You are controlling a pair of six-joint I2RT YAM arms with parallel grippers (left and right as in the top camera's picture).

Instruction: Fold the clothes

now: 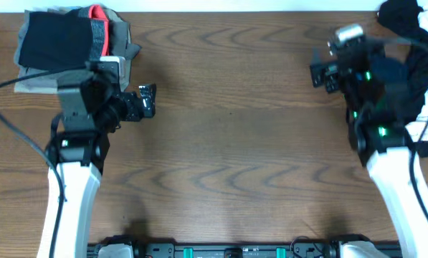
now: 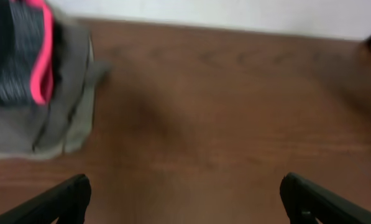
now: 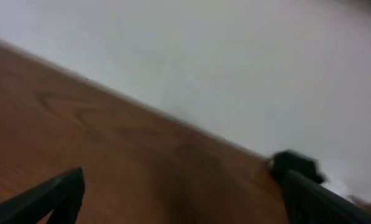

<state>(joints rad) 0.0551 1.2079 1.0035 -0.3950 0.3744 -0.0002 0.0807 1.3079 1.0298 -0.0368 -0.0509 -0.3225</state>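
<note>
The right gripper swings to the right in the overhead view, back and down onto the heap's near white fold (image 1: 426,120) next, since bare wood is under it.
The clothes (image 1: 419,79) lie in a loose heap of black fabric with white patches at the table's right edge, partly under my right arm. A black bit of the heap (image 3: 294,165) shows beside the right finger in the right wrist view. Just left of the heap, my right gripper (image 1: 322,70) (image 3: 184,180) hangs open over bare wood with nothing between its fingers. My left gripper (image 1: 143,100) (image 2: 185,186) stands open over the left part of the table, also holding nothing.
A folded stack of grey, black and red-trimmed garments (image 1: 67,43) (image 2: 36,81) sits at the back left corner, just left of my left gripper. The brown wooden table (image 1: 228,143) stretches between the two arms. Its far edge meets a white surface (image 3: 235,62).
</note>
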